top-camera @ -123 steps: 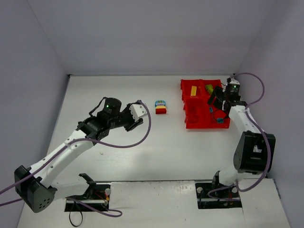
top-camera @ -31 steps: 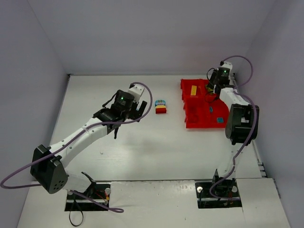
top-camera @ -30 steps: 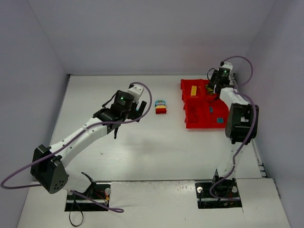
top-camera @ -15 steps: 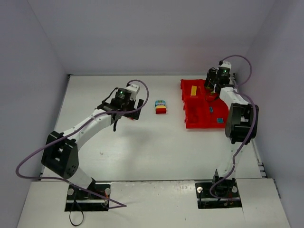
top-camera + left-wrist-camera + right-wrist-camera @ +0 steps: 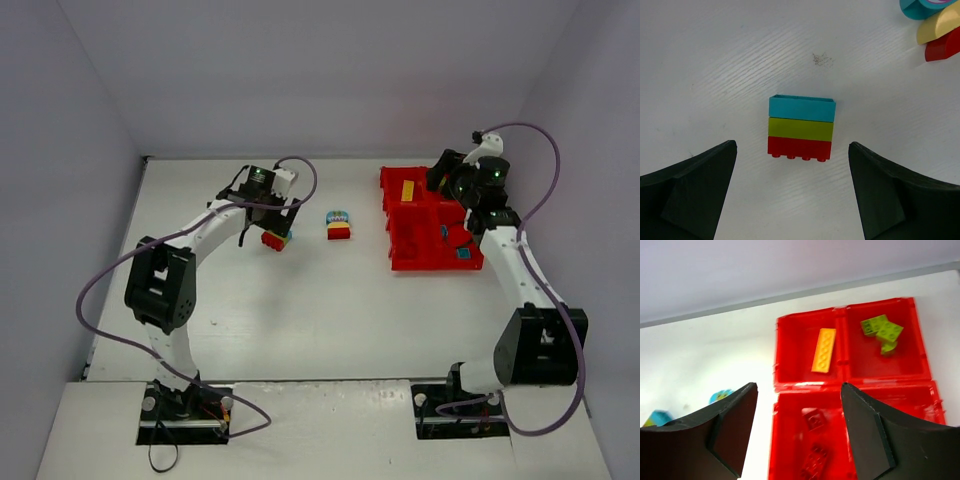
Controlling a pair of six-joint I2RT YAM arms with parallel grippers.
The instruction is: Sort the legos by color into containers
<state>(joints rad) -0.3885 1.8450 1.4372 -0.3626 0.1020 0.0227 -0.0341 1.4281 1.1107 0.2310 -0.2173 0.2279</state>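
Next, my left gripper lowers toward the table with its fingers around the green and red layers, since the stack lies below it, between the open fingers.
A stack of three legos, teal on green on red (image 5: 801,129), lies on the white table (image 5: 300,300). My left gripper (image 5: 792,152) hangs open right above the stack (image 5: 276,240), one finger on each side, touching nothing. A second stack of teal, yellow and red (image 5: 339,226) lies to its right. The containers, a red four-bin tray (image 5: 400,262), hold a yellow brick (image 5: 824,350), green bricks (image 5: 882,332) and red bricks (image 5: 815,420) in separate bins. Open and empty, my right gripper (image 5: 799,386) hovers over the tray's far side (image 5: 443,176).
The second stack's teal piece (image 5: 920,7) peeks in at the top right corner of the left wrist view. A blue brick (image 5: 462,253) lies in the tray's near right bin. Grey walls close in the table on the left, far and right sides.
The left arm has swung down toward the table, and the three-colour stack now shows below its open fingers. The right jaws have opened and that gripper has lifted back over the tray.
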